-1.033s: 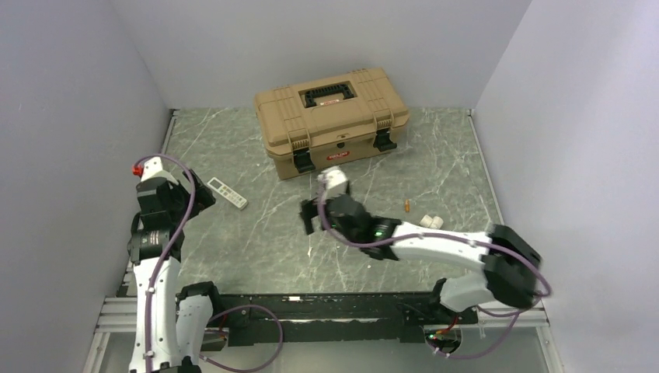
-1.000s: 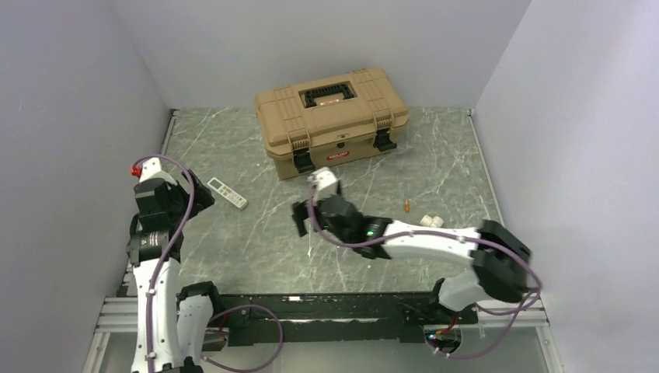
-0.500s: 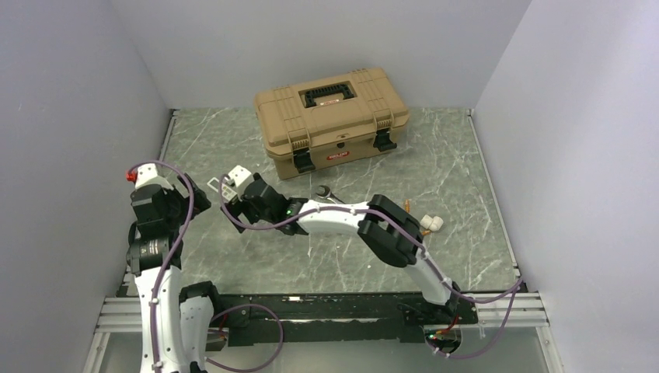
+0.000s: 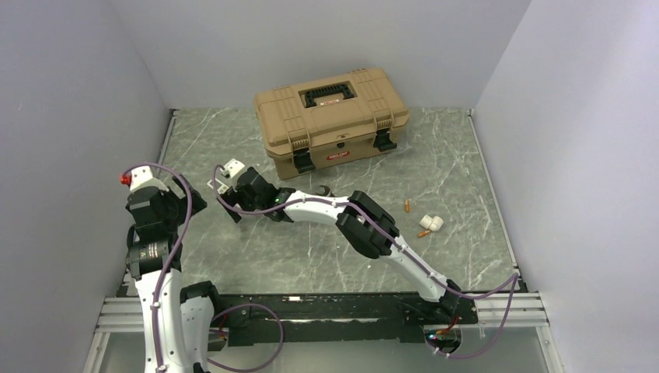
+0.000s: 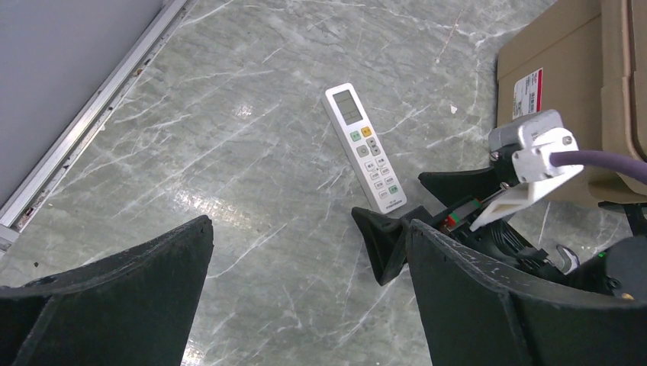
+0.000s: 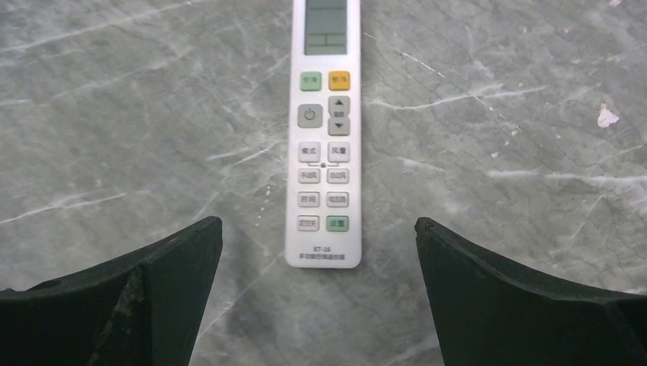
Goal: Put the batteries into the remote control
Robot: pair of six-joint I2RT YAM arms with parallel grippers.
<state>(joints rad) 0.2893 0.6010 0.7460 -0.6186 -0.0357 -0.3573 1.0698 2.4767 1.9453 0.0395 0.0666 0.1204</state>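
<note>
The open fingers of my right gripper are above the remote control, one on either side. My right gripper will next move down over the lower end of the remote control to close.
The remote control [image 6: 324,130] lies flat on the marble table, buttons up, a slim white bar. My right gripper [image 6: 318,223] hovers open just above its lower end, one finger on either side and clear of it. In the left wrist view the remote control [image 5: 365,149] sits ahead, with the right gripper's fingers [image 5: 385,244] at its near end. Further back, my left gripper [image 5: 309,225] is open with nothing in it. Seen from above, the right gripper [image 4: 231,203] covers most of the remote. Two small orange batteries [image 4: 406,205] [image 4: 423,232] lie at the right.
A tan toolbox [image 4: 330,116] stands shut at the back centre. A steel wrench [image 4: 325,190] lies in front of it, partly under my right arm. A small white piece [image 4: 432,222] sits beside the batteries. Grey walls close in the table on three sides.
My right arm has swung from the middle of the table far to the left, ending over the remote. The left arm has drawn back slightly. Both grippers stayed open.
</note>
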